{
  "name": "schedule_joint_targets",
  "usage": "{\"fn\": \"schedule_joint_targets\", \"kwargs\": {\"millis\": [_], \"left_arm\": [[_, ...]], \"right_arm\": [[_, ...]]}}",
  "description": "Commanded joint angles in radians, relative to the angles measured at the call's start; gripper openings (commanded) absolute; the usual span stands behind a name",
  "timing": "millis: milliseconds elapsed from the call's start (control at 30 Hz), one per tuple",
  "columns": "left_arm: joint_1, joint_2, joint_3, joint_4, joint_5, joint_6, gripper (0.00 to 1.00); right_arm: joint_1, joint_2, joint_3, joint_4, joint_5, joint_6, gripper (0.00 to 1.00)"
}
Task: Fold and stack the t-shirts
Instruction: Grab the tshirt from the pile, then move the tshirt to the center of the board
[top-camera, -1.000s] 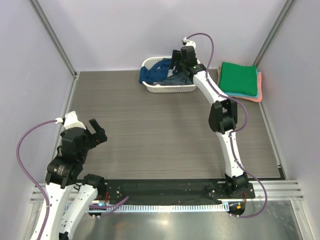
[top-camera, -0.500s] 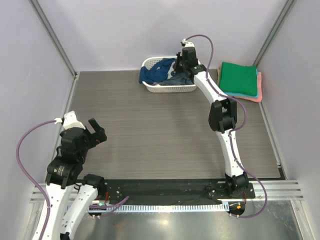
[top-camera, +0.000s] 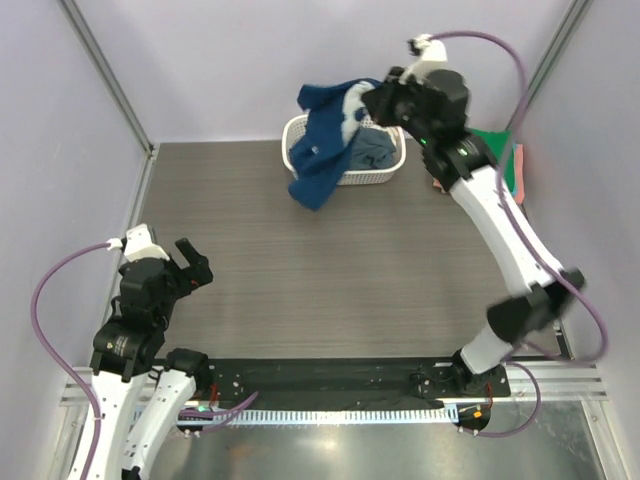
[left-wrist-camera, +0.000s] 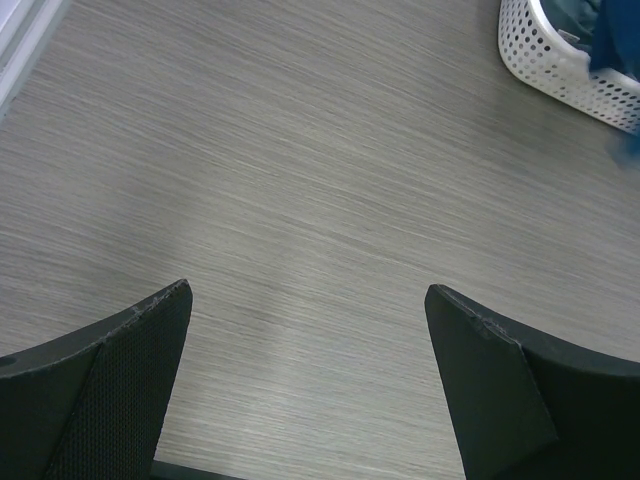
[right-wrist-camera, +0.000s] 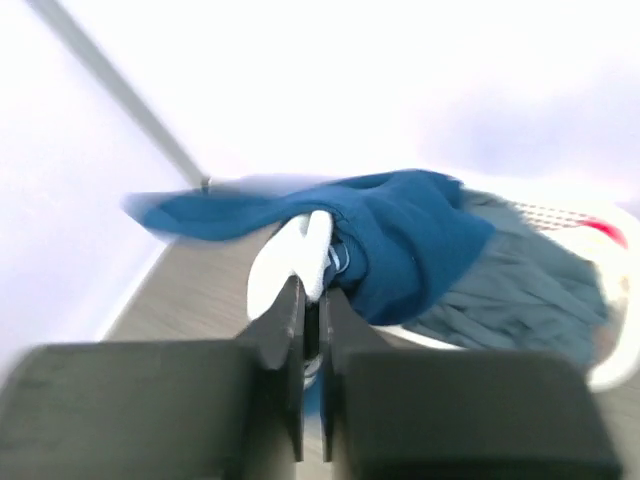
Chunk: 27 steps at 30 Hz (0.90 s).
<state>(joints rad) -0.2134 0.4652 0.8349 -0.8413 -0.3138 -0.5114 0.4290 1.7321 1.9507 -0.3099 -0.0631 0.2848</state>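
Observation:
My left gripper travels outward and down onto the rim at the basket's closest end (top-camera: 287, 147) next, since the basket (top-camera: 388, 172) stands at the back, beyond my open, empty fingers.
My right gripper (top-camera: 372, 103) (right-wrist-camera: 311, 292) is shut on the dark blue t-shirt (top-camera: 325, 140) (right-wrist-camera: 400, 235) with white print, which hangs lifted above the left side of the white basket (top-camera: 388, 172). A slate grey-blue t-shirt (top-camera: 372, 152) (right-wrist-camera: 530, 290) lies in the basket below it. A green folded t-shirt (top-camera: 497, 150) shows partly behind the right arm at the back right. My left gripper (top-camera: 188, 265) (left-wrist-camera: 305, 300) is open over bare table at the front left, with nothing between its fingers.
The white slotted basket (left-wrist-camera: 560, 60) stands at the back of the wooden table (top-camera: 330, 260), near the rear wall. Purple walls with metal posts close in the left, back and right sides.
My right gripper shut on the dark blue t-shirt in the basket and swung up and right, lifting it out. The left arm has stayed put.

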Motion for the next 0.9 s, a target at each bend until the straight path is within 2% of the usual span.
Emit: {"fn": "schedule_joint_targets", "kwargs": {"millis": [0, 33, 67, 133, 233, 400, 533, 700, 733, 767, 833, 867], "left_arm": [[0.008, -0.003, -0.002, 0.045, 0.002, 0.019, 1.0], [0.008, -0.003, -0.003, 0.047, -0.002, 0.017, 1.0], [0.008, -0.002, -0.003, 0.048, -0.004, 0.019, 1.0], [0.009, 0.012, 0.0, 0.047, -0.005, 0.019, 1.0], [0.008, 0.078, 0.035, 0.039, 0.031, 0.024, 1.0], [0.008, 0.3, 0.127, 0.07, 0.146, -0.006, 1.0], [-0.007, 0.484, 0.179, 0.224, 0.2, -0.03, 1.0], [-0.067, 0.777, 0.309, 0.389, 0.203, -0.035, 1.0], [-0.07, 0.899, 0.344, 0.415, 0.206, -0.035, 1.0], [-0.078, 0.958, 0.427, 0.419, 0.206, -0.036, 1.0], [-0.081, 1.088, 0.527, 0.424, 0.203, -0.036, 1.0], [-0.084, 1.209, 0.629, 0.423, 0.194, -0.038, 1.0]], "right_arm": [[-0.08, -0.118, -0.27, 0.006, 0.183, 0.075, 0.25], [-0.099, -0.164, -0.432, 0.002, 0.171, 0.109, 0.71], [-0.113, -0.178, -0.509, -0.017, 0.169, 0.137, 0.84], [-0.156, -0.195, -0.642, -0.046, 0.169, 0.21, 0.97], [-0.183, -0.23, -0.888, -0.074, 0.163, 0.252, 0.97], [-0.185, -0.431, -1.027, -0.075, 0.233, 0.266, 0.97], [-0.184, -0.58, -1.16, -0.014, 0.192, 0.3, 0.97], [-0.184, -0.767, -1.4, 0.233, 0.031, 0.358, 0.96], [-0.182, -0.826, -1.493, 0.282, -0.037, 0.375, 0.96], [-0.182, -0.848, -1.538, 0.389, -0.076, 0.389, 0.96], [-0.179, -0.905, -1.665, 0.49, -0.157, 0.421, 0.97], [-0.179, -0.916, -1.703, 0.599, -0.182, 0.425, 0.97]]}}
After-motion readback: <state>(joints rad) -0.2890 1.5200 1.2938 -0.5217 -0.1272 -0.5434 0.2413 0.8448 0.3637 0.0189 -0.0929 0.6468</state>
